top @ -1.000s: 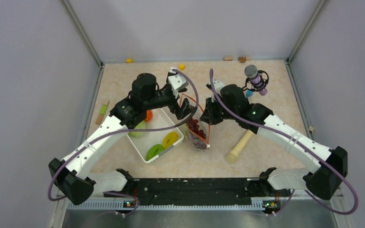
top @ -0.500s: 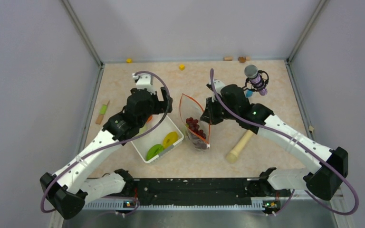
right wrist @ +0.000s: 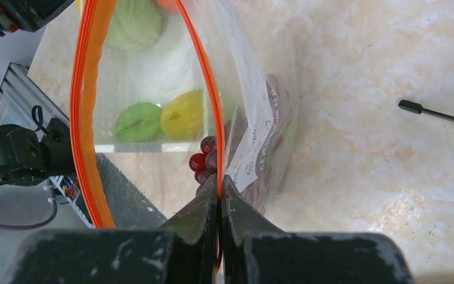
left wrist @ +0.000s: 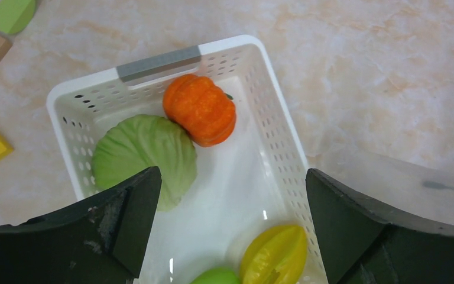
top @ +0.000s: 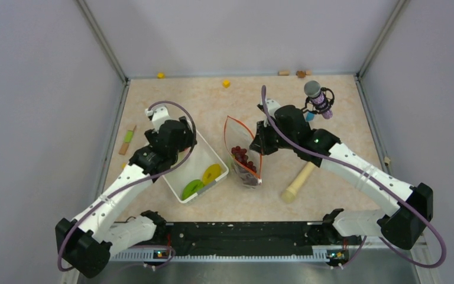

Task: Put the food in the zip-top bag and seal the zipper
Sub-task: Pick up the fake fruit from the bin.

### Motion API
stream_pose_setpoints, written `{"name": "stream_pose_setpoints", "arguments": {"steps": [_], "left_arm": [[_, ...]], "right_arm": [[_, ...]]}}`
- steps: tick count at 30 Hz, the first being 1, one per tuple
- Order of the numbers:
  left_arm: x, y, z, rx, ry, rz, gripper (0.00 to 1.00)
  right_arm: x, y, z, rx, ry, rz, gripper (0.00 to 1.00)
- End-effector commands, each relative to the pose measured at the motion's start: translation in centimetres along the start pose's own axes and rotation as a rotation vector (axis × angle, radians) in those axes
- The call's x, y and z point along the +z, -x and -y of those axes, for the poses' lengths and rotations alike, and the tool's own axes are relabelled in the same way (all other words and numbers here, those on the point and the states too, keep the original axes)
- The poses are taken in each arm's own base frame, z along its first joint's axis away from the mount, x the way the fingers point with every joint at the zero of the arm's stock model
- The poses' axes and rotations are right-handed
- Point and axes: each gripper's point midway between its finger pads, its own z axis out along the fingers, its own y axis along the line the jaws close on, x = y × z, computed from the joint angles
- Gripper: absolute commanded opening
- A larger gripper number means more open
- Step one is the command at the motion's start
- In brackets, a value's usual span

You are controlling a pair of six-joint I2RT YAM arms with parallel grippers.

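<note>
My left gripper will lower outward into the far end of the basket next, with its fingers on both sides of the orange piece (left wrist: pixel 200 116), because the bag is open and has only the grape bunch inside.
The clear zip-top bag (top: pixel 243 151) stands mid-table with its mouth held open. My right gripper (right wrist: pixel 219 180) is shut on one side of the red-orange zipper (right wrist: pixel 88 89), at the bag's right rim (top: pixel 259 142). A dark red grape bunch (right wrist: pixel 206 160) lies inside the bag. My left gripper (left wrist: pixel 232 177) hangs open and empty over the white basket (left wrist: pixel 272 118). In the basket lie an orange piece (left wrist: pixel 200 116), a light-green piece (left wrist: pixel 143 157), a yellow piece (left wrist: pixel 273 254) and a green piece (left wrist: pixel 217 276).
A beige wooden rod (top: pixel 298 180) lies right of the bag. A grey-headed microphone (top: pixel 316 97) stands behind the right arm. Small yellow blocks (top: pixel 226 83) and wooden bits (top: pixel 284 73) sit by the back wall. A green and wood stick (top: pixel 128 139) lies at the left wall.
My left arm has pulled back from the bag's mouth, leftward, to above the far end of the basket, still open. The right arm and the bag have not moved.
</note>
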Motion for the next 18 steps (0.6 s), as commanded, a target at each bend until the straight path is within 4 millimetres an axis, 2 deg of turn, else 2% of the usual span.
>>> {"name": "stream_pose_setpoints", "arguments": {"steps": [1, 6, 15, 18], "left_arm": [[1.4, 0.1, -1.2, -0.062, 0.015, -0.011, 0.97], [3.3, 0.3, -1.3, -0.065, 0.005, -0.020, 0.97], [7.5, -0.5, -2.4, -0.077, 0.048, -0.076, 0.95], [8.2, 0.1, -2.7, -0.068, 0.062, -0.051, 0.93]], "right_arm": [[-1.0, 1.4, -0.5, -0.018, 0.007, 0.060, 0.00], [-0.7, 1.3, -0.4, -0.021, 0.002, 0.054, 0.00], [-0.5, 1.2, -0.2, -0.022, -0.010, 0.049, 0.00], [-0.6, 1.2, -0.1, -0.023, -0.012, 0.052, 0.00]]}}
